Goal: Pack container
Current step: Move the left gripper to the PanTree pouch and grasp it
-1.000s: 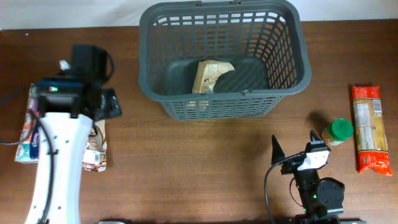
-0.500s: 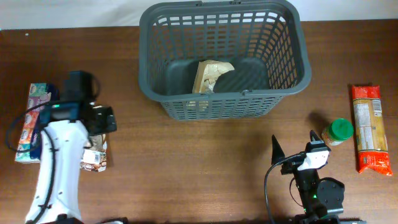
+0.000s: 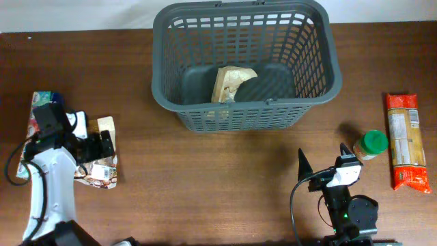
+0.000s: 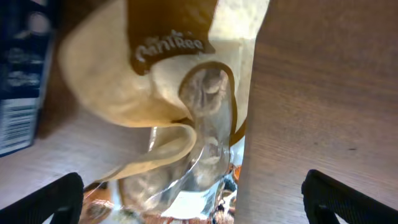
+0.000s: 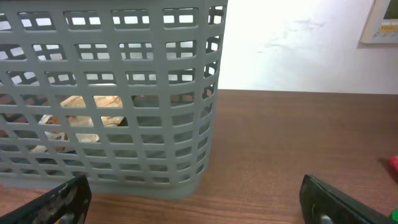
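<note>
I need to lower my left gripper next onto the middle of the cream and brown snack pouch (image 3: 104,171) and close across it, because it lies on the table between my spread fingers.
The dark grey basket (image 3: 314,82) stands at the back middle of the table, with a tan pouch (image 3: 231,83) on its base. My left gripper (image 3: 97,145) is open, low over a cream and brown snack pouch (image 3: 104,171) at the left. In the left wrist view the pouch (image 4: 186,106) fills the frame between my spread fingers (image 4: 199,202). My right gripper (image 3: 322,160) is open and empty near the front right. In the right wrist view its fingers (image 5: 205,199) face the basket's lattice wall (image 5: 112,93).
A blue and patterned tissue pack (image 3: 33,130) lies left of the snack pouch, and shows in the left wrist view (image 4: 18,68). A green-lidded jar (image 3: 372,143) stands right of my right gripper. An orange pasta packet (image 3: 406,140) lies at the far right.
My left arm has swung left and toward the table's front and come down over the snack pouch. The right arm has not moved.
</note>
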Motion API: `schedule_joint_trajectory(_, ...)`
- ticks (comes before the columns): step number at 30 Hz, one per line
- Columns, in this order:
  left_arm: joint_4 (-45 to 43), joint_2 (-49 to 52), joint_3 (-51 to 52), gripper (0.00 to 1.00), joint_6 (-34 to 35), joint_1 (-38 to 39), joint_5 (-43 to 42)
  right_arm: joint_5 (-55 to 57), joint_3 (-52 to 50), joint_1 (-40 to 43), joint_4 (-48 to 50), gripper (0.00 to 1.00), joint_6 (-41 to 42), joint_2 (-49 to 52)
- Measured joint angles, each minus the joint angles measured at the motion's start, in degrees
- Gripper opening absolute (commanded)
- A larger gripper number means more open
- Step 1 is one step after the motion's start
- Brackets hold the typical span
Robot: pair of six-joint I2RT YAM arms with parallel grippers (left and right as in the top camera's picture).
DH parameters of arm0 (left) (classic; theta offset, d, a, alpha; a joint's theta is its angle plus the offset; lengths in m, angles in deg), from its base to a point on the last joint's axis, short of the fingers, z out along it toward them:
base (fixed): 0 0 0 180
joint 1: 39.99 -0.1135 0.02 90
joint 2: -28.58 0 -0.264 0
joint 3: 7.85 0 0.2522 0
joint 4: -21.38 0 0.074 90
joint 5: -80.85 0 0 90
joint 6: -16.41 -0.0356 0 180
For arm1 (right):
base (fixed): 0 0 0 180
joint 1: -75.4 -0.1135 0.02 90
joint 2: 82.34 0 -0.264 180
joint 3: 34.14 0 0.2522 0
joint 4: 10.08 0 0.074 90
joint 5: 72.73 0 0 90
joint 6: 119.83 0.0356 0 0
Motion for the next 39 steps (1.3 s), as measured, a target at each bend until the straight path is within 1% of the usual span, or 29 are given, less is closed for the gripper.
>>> schedule_joint_trajectory(8, -4.17, 5.44, 1.64, 0.99, -1.62, 0.00, -0.31, 0.00, 0.00, 0.00, 0.00, 0.99, 0.00, 0.00)
schedule_joint_trajectory(16, -8.90, 10.84, 1.64, 1.00, -1.68, 0.00, 0.04, 0.00, 0.00, 0.00, 0.00, 0.99, -0.02, 0.00)
schedule_joint_trajectory(23, -11.19, 17.42, 1.64, 0.99, -1.62, 0.00, 0.02, 0.00, 0.00, 0.00, 0.00, 0.99, 0.00, 0.00)
schedule_joint_trajectory(28, -12.81, 18.95, 1.05, 1.00, -1.55, 0.00, -0.15, 0.00, 0.00, 0.00, 0.00, 0.99, 0.02, 0.00)
schedule_joint_trajectory(29, -13.42, 19.34, 0.68, 0.98, -1.55, 0.00, -0.22, 0.00, 0.00, 0.00, 0.00, 0.99, 0.02, 0.00)
schedule_joint_trajectory(30, -13.55, 19.56, 0.50, 0.90, -1.55, 0.00, -0.24, 0.00, 0.00, 0.00, 0.00, 0.99, 0.00, 0.00)
schedule_joint_trajectory(31, -13.75, 19.74, 0.33, 0.71, -1.57, 0.00, -0.28, 0.00, 0.00, 0.00, 0.00, 0.99, 0.04, 0.00)
schedule_joint_trajectory(32, -14.01, 19.91, 0.13, 0.49, -1.55, 0.00, -0.35, 0.00, 0.00, 0.00, 0.00, 0.99, 0.02, 0.00)
schedule_joint_trajectory(33, -14.19, 20.11, -0.04, 0.29, -1.44, 0.00, -0.35, 0.00, 0.00, 0.00, 0.00, 0.99, 0.02, 0.00)
schedule_joint_trajectory(34, -14.51, 20.26, -0.17, 0.18, -1.42, -0.02, -0.31, 0.02, 0.00, 0.00, 0.00, 0.99, 0.02, 0.00)
schedule_joint_trajectory(35, -14.58, 20.41, -0.33, 0.03, -1.42, -0.09, -0.24, 0.00, 0.00, 0.00, 0.00, 0.99, 0.00, 0.00)
schedule_joint_trajectory(36, -14.73, 20.48, -0.42, 0.02, -1.42, -0.17, -0.22, 0.00, 0.00, 0.00, 0.00, 0.99, 0.00, 0.00)
schedule_joint_trajectory(39, -14.36, 20.50, -0.70, 0.02, -1.38, -0.22, -1.36, 0.00, 0.00, 0.00, 0.00, 0.99, 0.00, 0.00)
